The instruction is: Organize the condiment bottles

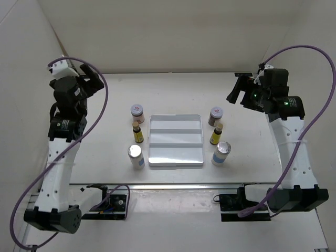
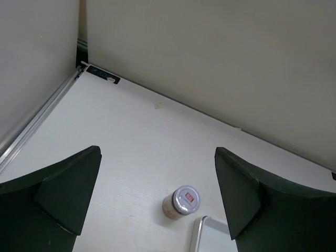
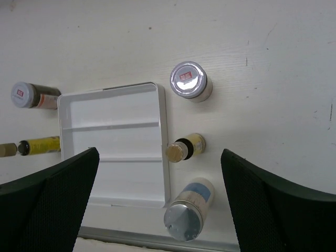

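The second jar sits between my raised fingers and the tray (image 1: 175,156), so my right gripper should next move toward the tray and lower around the jar's silvery lid.
Six bottles stand upright beside a white ridged tray (image 1: 175,156). On its left are a squat brownish jar (image 1: 137,112), a slim yellow bottle (image 1: 137,133) and a white-blue silver-topped bottle (image 1: 136,156). On its right are a second jar (image 1: 216,115), a yellow bottle (image 1: 216,134) and a white-blue bottle (image 1: 221,153). My left gripper (image 1: 90,79) is open, high at the far left; its wrist view shows the left jar (image 2: 181,202). My right gripper (image 1: 237,92) is open, high at the far right, above the right jar (image 3: 190,81), yellow bottle (image 3: 186,147) and white-blue bottle (image 3: 189,210).
The tray (image 3: 113,152) has three empty ridged compartments. Pale walls close the back and both sides. A metal rail (image 1: 173,185) runs along the table's near edge, with the arm bases in front of it. The left jar (image 3: 32,96) and left yellow bottle (image 3: 32,146) also show in the right wrist view.
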Available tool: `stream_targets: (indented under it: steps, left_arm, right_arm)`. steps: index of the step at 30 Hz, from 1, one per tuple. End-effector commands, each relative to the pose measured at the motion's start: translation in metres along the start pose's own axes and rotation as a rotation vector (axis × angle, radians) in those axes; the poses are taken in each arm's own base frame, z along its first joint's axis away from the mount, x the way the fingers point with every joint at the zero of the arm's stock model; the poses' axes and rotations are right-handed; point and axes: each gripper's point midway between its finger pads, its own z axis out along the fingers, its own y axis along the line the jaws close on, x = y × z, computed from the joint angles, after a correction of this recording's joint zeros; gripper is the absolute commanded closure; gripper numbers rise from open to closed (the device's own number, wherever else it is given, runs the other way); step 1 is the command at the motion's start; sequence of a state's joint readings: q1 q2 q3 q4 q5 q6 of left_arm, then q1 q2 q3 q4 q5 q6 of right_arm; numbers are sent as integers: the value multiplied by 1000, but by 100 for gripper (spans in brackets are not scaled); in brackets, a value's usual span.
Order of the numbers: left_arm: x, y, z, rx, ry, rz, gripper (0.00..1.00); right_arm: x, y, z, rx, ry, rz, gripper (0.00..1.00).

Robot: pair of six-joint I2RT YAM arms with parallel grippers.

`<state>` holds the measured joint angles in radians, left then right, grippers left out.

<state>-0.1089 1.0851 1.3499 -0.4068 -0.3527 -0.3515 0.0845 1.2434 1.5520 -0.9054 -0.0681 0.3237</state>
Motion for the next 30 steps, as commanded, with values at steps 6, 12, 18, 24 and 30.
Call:
stream_targets:
  steps: [6,12,18,24,30]
  left_arm:
    - [25,29,-35,-58,143,205,0]
    - [41,37,-65,-16,187,214,0]
    - [100,35,-31,-33,317,179,0]
    - [131,47,-20,-109,370,136,0]
    - [144,50,-19,-124,400,132,0]
  right_arm:
    - [-4,3,19,-13,5,-20,0]
    - [0,31,51,-171,74,-17,0]
    - [-21,-7,89,140,128,-90,0]
    - [-7,-16,143,225,269,-96,8]
    - [37,-20,154,262,397,-116,6]
